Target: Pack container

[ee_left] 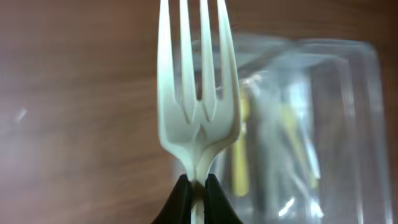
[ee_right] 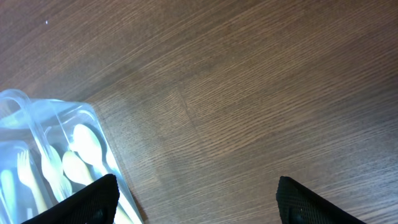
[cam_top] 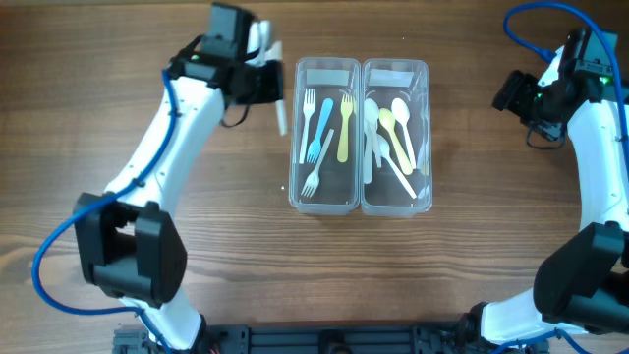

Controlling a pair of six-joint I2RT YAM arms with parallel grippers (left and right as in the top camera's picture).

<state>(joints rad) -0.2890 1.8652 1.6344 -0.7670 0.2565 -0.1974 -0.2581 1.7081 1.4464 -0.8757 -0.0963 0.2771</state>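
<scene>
The left gripper goes over the gap between blue and yellow forks next, then down to release, since the gap lies to its right in the overhead view.
A clear two-compartment container [cam_top: 361, 202] stands mid-table. Its left compartment holds forks: white, blue, yellow and a pale one. Its right compartment holds white and yellow spoons [cam_top: 391, 126]. My left gripper [cam_top: 272, 88] is shut on a white fork [cam_top: 281, 116] and holds it just left of the container's left wall. In the left wrist view the fork [ee_left: 198, 93] stands tines up between the jaws [ee_left: 198, 186], with the container [ee_left: 348, 124] blurred behind. My right gripper [ee_right: 196, 196] is open and empty over bare wood, right of the container [ee_right: 37, 118].
The table is dark brown wood [cam_top: 472, 256]. The left arm reaches in from the lower left, the right arm [cam_top: 600, 147] runs along the right edge. Blue cables hang by both arms.
</scene>
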